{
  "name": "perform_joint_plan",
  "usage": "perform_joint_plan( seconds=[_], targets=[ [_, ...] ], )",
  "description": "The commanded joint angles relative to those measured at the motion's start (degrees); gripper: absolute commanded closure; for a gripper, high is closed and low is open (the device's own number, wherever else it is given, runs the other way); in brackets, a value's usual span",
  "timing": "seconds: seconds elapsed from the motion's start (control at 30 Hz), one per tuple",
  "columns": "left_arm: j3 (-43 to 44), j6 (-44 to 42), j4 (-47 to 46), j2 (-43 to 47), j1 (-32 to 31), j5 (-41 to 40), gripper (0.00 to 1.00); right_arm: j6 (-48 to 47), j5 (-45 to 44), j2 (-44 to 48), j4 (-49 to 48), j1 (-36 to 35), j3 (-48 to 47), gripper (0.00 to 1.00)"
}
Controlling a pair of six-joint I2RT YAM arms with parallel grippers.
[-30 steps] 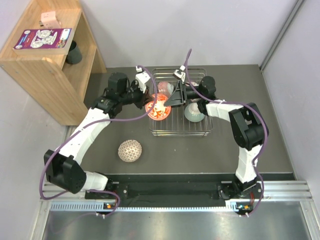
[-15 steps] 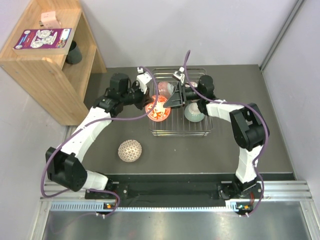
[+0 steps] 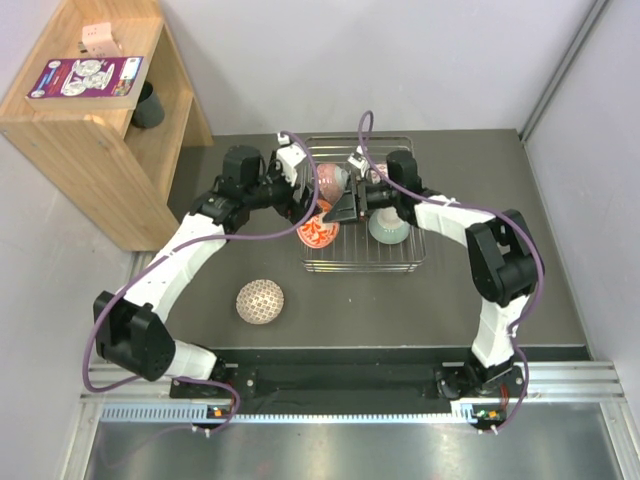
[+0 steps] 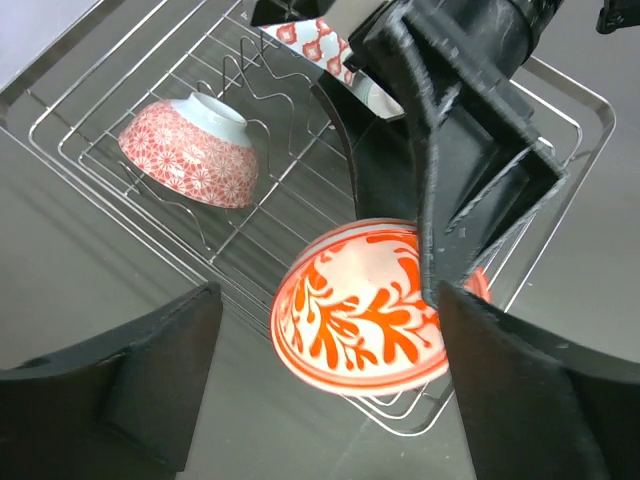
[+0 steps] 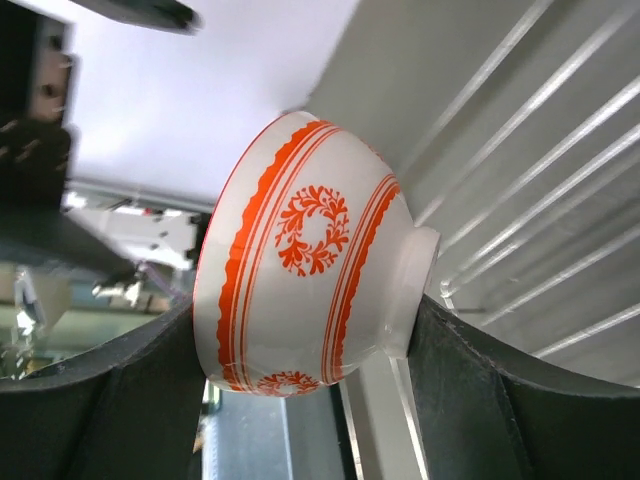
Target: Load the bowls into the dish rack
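Next, my right gripper turns downward and brings the floral bowl (image 3: 316, 232) down onto the free wires beside the mint green bowl, since that spot lies below the gripper.
The red-orange floral bowl (image 3: 316, 232) hangs over the front left part of the dish rack (image 3: 405, 262). My right gripper (image 3: 338, 212) is shut on it, one finger on the rim and the other on the foot (image 5: 412, 290). My left gripper (image 3: 302, 198) stands wide open, its fingers (image 4: 130, 380) apart from the bowl (image 4: 365, 320) on both sides. A pink patterned bowl (image 4: 190, 150) rests upside down in the rack (image 4: 120, 90). The mint green bowl (image 3: 387, 228) sits in the rack's right part. A beige mesh bowl (image 3: 260, 301) lies upside down on the table.
A wooden shelf unit (image 3: 90, 140) stands at the back left with a dark cup (image 3: 148, 105) inside and a booklet (image 3: 86, 77) on top. Another red-patterned bowl (image 4: 325, 45) shows partly behind the right arm. Purple cables loop over both arms.
My left gripper has gone from shut to wide open, letting go of the floral bowl. The right gripper now holds the bowl alone, a little lower and nearer the rack's front.
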State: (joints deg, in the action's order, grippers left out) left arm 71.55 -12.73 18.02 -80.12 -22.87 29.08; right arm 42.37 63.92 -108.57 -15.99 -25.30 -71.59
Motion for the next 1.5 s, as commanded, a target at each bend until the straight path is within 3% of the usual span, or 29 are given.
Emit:
perform_joint_plan(
  seconds=[0.0,0.37,0.77,1.17,1.47],
  targets=[
    [0.9,1.8,-3.3,1.4,0.5,-0.7,0.01,-14.1,-6.4,4.8,14.8,0.9,-6.6,1.00],
    [2.3,3.1,1.5,1.5,9.2,-2.9,0.01,-27.1,-24.4,10.0,31.4,1.7,-12.1,1.00],
    [1.5,-4.1,16.3,1.6,12.7,-7.9,0.01,-43.9,-47.5,8.3,50.0,-2.5,-22.7,1.00],
    [-7.2,-5.1,17.8,8.5,16.5,-10.8,0.01,-58.1,-75.5,5.0,53.3,-16.4,-24.6,1.00],
    [-11.8,-4.1,17.2,11.3,16.9,-11.9,0.01,-65.1,-87.3,0.1,52.6,-21.9,-25.2,1.00]
  ],
)
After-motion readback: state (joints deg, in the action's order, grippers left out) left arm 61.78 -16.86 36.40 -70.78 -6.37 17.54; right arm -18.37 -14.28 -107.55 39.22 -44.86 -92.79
